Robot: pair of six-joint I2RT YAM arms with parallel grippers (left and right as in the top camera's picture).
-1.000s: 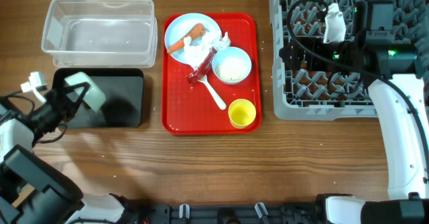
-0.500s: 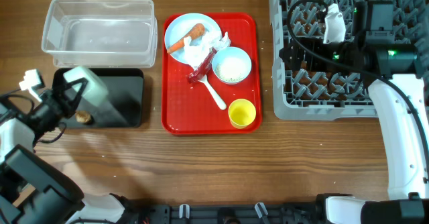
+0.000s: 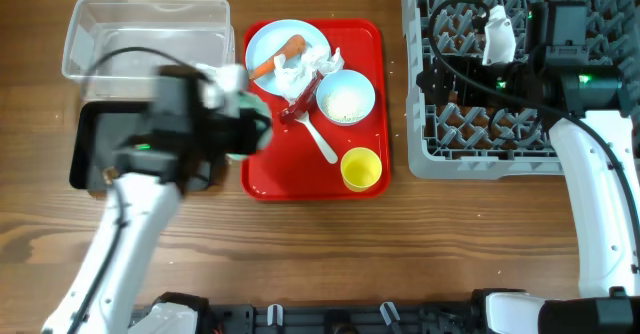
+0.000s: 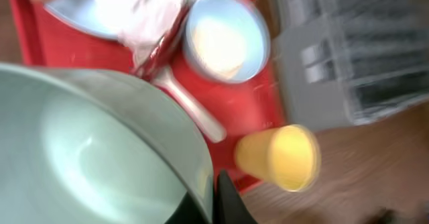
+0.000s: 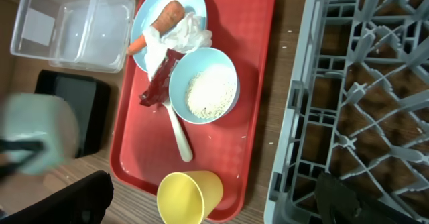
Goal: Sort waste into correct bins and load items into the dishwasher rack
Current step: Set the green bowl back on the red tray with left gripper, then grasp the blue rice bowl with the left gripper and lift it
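Note:
My left gripper carries the bowl over next, lowers and releases it, because the tray's bare near corner [image 3: 280, 166] lies below the gripper, to its right in the overhead view.
My left gripper [image 3: 238, 126] is shut on the rim of an empty light blue bowl [image 4: 87, 150] and holds it over the left edge of the red serving tray [image 3: 270, 179]; the pinch shows in the left wrist view [image 4: 216, 198]. On the tray lie a light blue plate [image 3: 268, 40] with a carrot piece [image 3: 282, 54] and white napkins [image 3: 298, 70], a red wrapper [image 3: 300, 100], a bowl of rice [image 3: 346, 99], a white spoon [image 3: 322, 140] and a yellow cup [image 3: 361, 168]. My right gripper [image 3: 437, 77] is open and empty over the grey rack [image 3: 520, 144].
A clear tub [image 3: 148, 36] stands at the back left, with a black tray [image 3: 92, 144] in front of it, partly covered by my left arm. The rack [image 5: 362, 83] fills the right side. Bare wood lies along the front.
My left arm has swung fast to the right, from the black tray to the red tray's left edge, carrying the bowl. A brown lump appeared in the black tray. The right arm has not moved.

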